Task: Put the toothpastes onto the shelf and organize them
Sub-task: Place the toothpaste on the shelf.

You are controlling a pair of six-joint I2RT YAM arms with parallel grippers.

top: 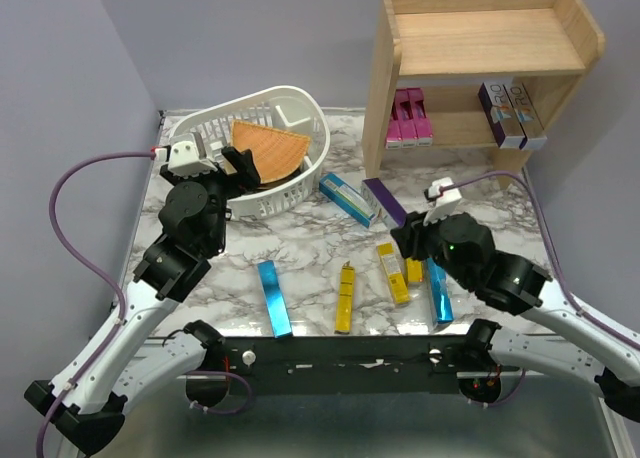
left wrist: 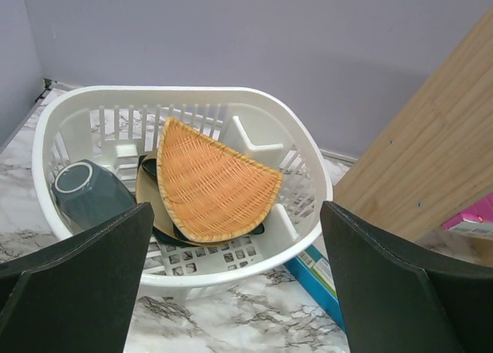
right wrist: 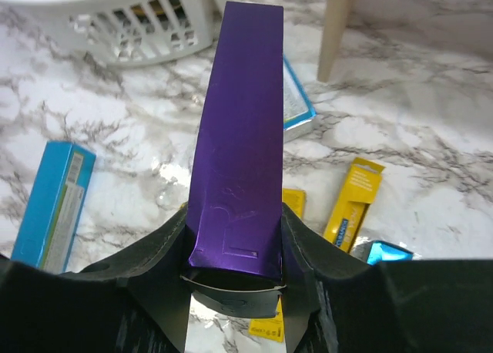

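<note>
I will turn my right gripper next, carry the matching carton onto the bare board beside the purple-silver cartons and let go, since that board lies outward of the gripper.
My right gripper (right wrist: pixel 235 241) is shut on a purple toothpaste carton (right wrist: pixel 239 129), held above the marble table; the carton also shows in the top view (top: pixel 385 202). Blue (top: pixel 273 298) and yellow (top: pixel 345 297) cartons lie on the table near the front, and another blue carton (top: pixel 346 198) lies by the basket. The wooden shelf (top: pixel 480 73) stands at the back right, with pink cartons (top: pixel 410 118) and purple-silver cartons (top: pixel 512 113) on its lower tier. My left gripper (left wrist: pixel 235 284) is open and empty, in front of the white basket (left wrist: pixel 185 99).
The white slotted basket (top: pixel 300 105) at the back left holds an orange woven wedge (left wrist: pixel 212 179) and a grey cup (left wrist: pixel 85 195). A shelf side panel (left wrist: pixel 431 168) leans into the left wrist view. Grey walls stand behind and at the left.
</note>
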